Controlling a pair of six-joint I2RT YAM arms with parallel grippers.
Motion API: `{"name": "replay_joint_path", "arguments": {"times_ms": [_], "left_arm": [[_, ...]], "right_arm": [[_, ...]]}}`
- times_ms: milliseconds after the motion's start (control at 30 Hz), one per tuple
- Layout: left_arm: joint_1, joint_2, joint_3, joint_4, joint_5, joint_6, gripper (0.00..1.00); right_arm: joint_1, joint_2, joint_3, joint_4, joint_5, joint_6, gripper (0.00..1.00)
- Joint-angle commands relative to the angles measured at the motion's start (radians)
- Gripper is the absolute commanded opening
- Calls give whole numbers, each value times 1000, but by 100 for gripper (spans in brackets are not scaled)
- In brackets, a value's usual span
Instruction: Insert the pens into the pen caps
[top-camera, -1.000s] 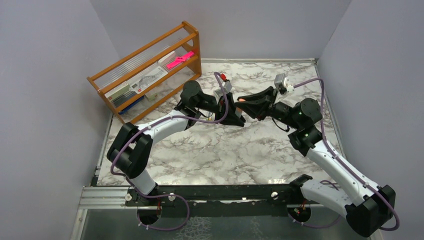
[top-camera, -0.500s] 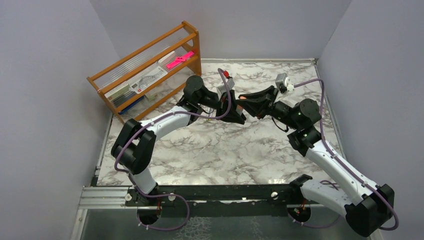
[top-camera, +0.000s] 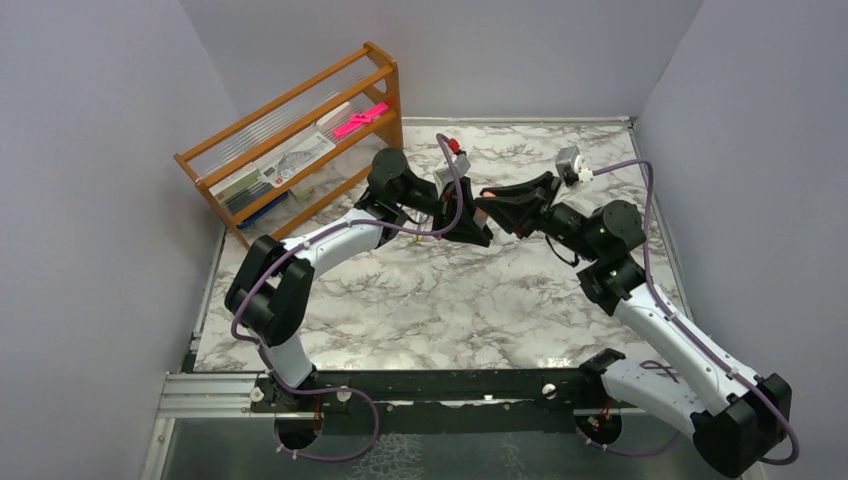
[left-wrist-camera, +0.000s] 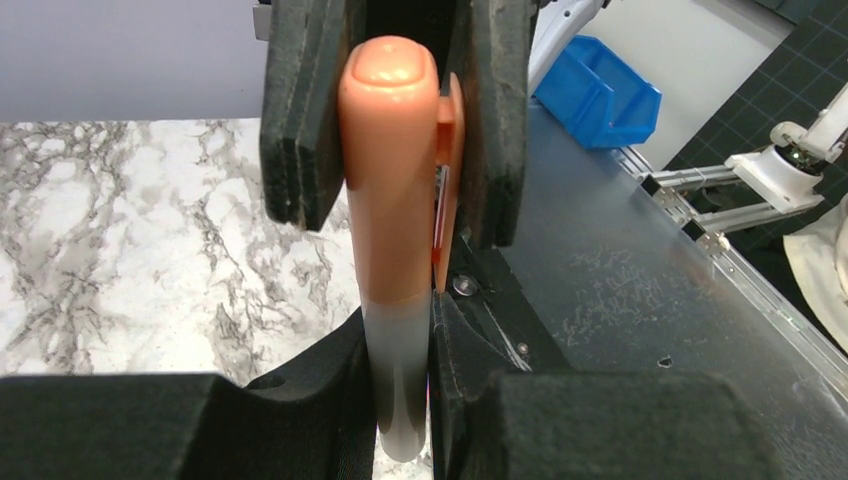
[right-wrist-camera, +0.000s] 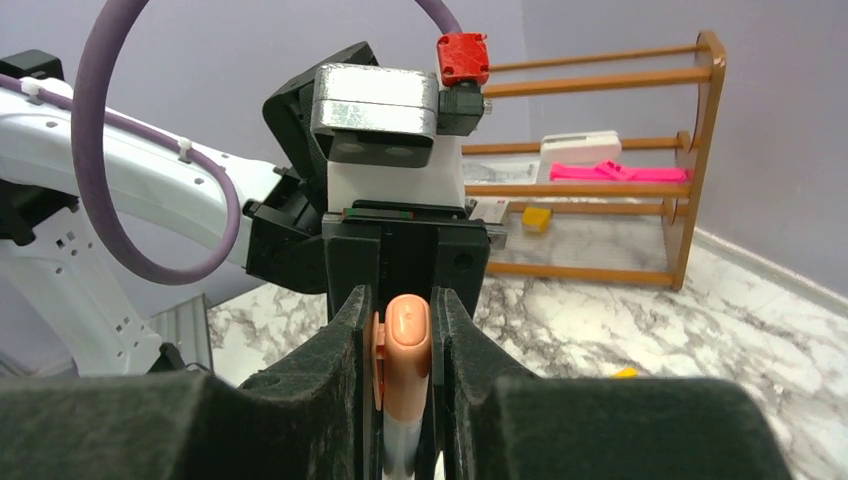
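The pen is capped, so it goes down to the marble by the yellow cap below next. My left gripper tips its fingers downward, lowers them and releases it there.
One pen stands roughly upright between both grippers near the middle back of the table. Its pale grey barrel (left-wrist-camera: 398, 370) sits between the jaws of my left gripper (left-wrist-camera: 398, 330), which is shut on it. The orange-pink pen cap (left-wrist-camera: 388, 170), with a clip, sits on the barrel's upper end. My right gripper (right-wrist-camera: 403, 300) is shut on this cap (right-wrist-camera: 407, 345). From above, the left gripper (top-camera: 470, 225) and right gripper (top-camera: 497, 205) meet tip to tip, with a speck of the orange cap (top-camera: 487, 192) showing. Yellow-capped pens lie on the marble.
A wooden rack (top-camera: 300, 140) stands at the back left, holding papers and a bright pink flat item (top-camera: 360, 118). Grey walls close the table on three sides. A blue bin (left-wrist-camera: 598, 90) sits beyond the table's edge.
Both arms have shifted slightly toward the back of the table while staying together on the pen. The left elbow has risen a little. Both grips are unchanged.
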Motion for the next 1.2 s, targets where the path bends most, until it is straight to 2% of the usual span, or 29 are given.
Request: {"name": "replay_joint_path", "arguments": {"times_ms": [0,133,233,367,467,533,667,767,900,1033,1167], "left_arm": [[8,-111,-31,218,-151,-50,0],[-5,-81,-178,222,-145,-50,0],[-10,-37,-222,223,-185,-63,0],[-13,35,-238,228,-235,-87,0],[-12,77,-264,230,-288,-87,0],[-11,94,-296,227,-356,-83,0],[-8,87,-385,153,-623,-14,0],[-16,58,-399,-23,-888,74,0],[-72,40,-284,-398,-1383,186,0],[-81,104,-139,-660,-1585,198,0],[-98,150,-60,-776,-1680,203,0]], "right_arm": [[29,1,-79,-437,-52,43,1],[29,-96,-27,-368,58,79,13],[29,-140,24,-362,115,68,30],[29,-186,71,-435,234,26,60],[29,-220,64,-486,290,-2,70],[28,-246,39,-513,342,-3,72],[28,-319,-25,-551,445,16,71],[29,-367,-83,-532,442,18,70],[29,-353,-108,-551,424,27,69],[29,-323,-130,-521,368,25,67],[29,-293,-138,-503,347,26,66]]}}
